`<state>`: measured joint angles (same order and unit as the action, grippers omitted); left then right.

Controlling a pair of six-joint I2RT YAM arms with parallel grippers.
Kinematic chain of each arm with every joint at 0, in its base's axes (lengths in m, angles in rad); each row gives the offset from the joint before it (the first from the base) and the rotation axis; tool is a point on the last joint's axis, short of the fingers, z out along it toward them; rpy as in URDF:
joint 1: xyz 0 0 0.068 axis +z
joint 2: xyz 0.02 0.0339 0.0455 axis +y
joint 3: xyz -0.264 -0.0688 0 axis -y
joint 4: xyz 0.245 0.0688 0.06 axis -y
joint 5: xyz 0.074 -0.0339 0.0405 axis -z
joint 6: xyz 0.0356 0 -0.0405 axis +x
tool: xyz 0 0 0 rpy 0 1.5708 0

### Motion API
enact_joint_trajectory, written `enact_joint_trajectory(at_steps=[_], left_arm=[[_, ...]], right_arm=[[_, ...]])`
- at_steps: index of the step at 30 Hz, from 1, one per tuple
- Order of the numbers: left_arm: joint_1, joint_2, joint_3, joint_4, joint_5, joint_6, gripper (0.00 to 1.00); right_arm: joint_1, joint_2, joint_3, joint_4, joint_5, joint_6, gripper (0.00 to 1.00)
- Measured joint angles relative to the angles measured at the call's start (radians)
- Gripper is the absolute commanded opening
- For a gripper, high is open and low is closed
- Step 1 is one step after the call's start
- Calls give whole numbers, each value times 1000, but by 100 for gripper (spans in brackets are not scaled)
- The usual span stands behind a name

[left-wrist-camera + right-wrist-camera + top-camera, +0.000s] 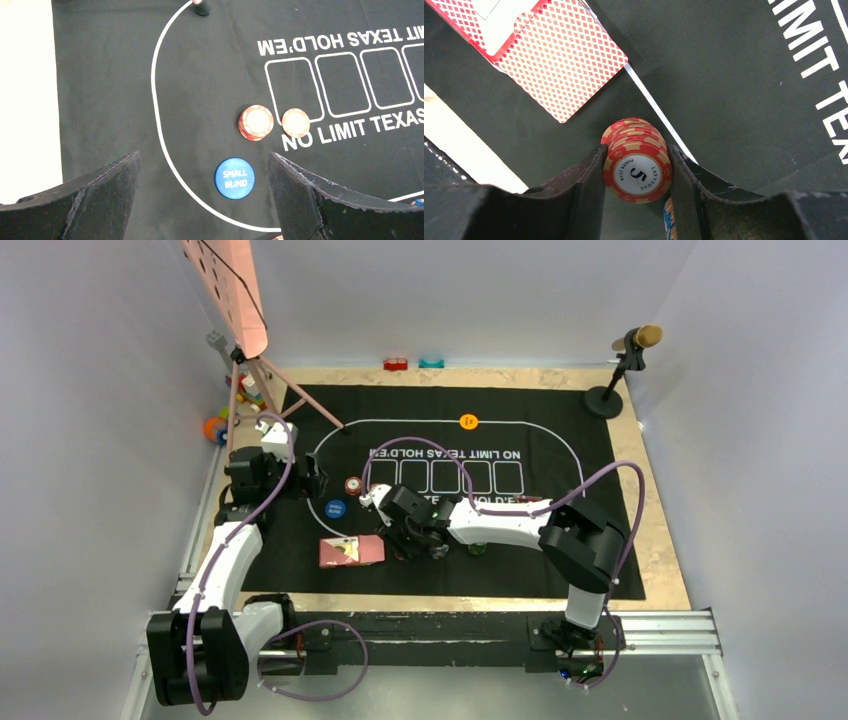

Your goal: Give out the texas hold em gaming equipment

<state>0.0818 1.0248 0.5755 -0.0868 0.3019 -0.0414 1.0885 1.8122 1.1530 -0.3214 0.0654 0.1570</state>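
Note:
My right gripper holds the red chips and will carry them outward to the bare mat before the orange button (468, 421) and release them, since that spot lies outward of it.
In the right wrist view my right gripper (638, 148) is shut on a stack of red chips (638, 167) marked 5, a finger pressing each side. A blue-edged chip stack (668, 220) peeks out beside the right finger. Pinkish-red-backed cards (559, 60) lie just beyond, and show again from above (351, 551), left of the right gripper (415, 540). My left gripper (204, 155) hangs open above the blue SMALL BLIND button (234, 178). Past it sit another red chip stack (256, 122) and a single red chip (295, 122). An orange button (468, 421) lies at the mat's far side.
The black Texas Hold'em mat (580, 460) covers most of the table. A microphone stand (620, 370) is at the back right, a pink panel on a tripod (228, 290) at the back left. Small toy blocks (396, 364) lie along the back edge, more toys (215, 427) at the left.

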Motion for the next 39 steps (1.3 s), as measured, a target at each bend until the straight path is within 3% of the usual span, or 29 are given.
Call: enact_joint_trajectory(at_steps=[7, 16, 21, 27, 35, 39], left_arm=[[0, 0, 0, 0, 0, 0, 100], [0, 0, 0, 0, 0, 0, 100], [0, 0, 0, 0, 0, 0, 100], [0, 0, 0, 0, 0, 0, 100], [0, 0, 0, 0, 1, 0, 100], [0, 0, 0, -1, 6, 0, 100]], right_arm=[[0, -7, 0, -15, 3, -3, 53], [0, -20, 4, -23, 0, -5, 55], [0, -20, 4, -23, 0, -5, 38], [0, -20, 6, -24, 0, -4, 1], [-16, -55, 36, -58, 2, -8, 0], [-82, -108, 106, -73, -3, -12, 0]])
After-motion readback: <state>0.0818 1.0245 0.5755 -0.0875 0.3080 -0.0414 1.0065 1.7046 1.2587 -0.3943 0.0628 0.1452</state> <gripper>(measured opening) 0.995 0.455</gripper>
